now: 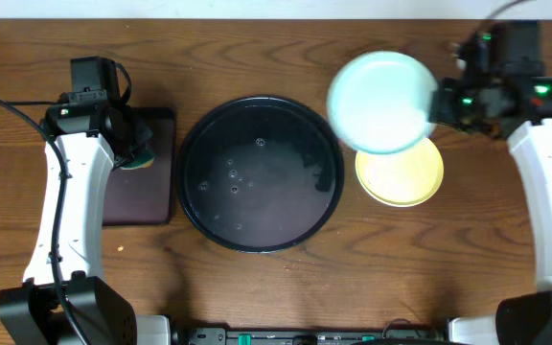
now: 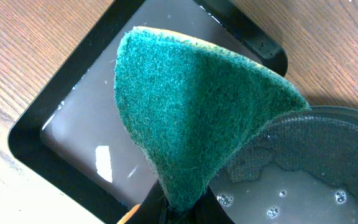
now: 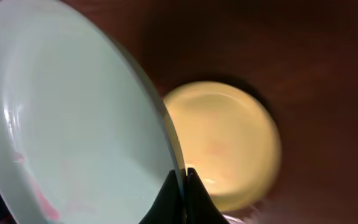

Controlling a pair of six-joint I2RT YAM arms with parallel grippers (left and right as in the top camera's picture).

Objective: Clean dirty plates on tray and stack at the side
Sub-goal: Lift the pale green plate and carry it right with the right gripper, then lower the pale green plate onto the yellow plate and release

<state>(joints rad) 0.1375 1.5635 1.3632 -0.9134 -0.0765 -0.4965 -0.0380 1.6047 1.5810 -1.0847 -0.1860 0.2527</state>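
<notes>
The right gripper draws back next, lowers the mint-blue plate onto the pale yellow plate starting the stack below and back from it, and releases.
My right gripper is shut on the rim of a pale mint-blue plate and holds it in the air, up and to the right of the round black tray. In the right wrist view the plate is tilted and shows a faint red smear at its lower left, with the jaws pinching its edge. A pale yellow plate lies on the wood table below it, also in the right wrist view. My left gripper is shut on a green sponge. The round tray holds only water drops.
A smaller rectangular black tray lies left of the round tray, under my left gripper; it also shows in the left wrist view. The round tray's wet edge shows at the lower right of that view. Bare wood table lies in front.
</notes>
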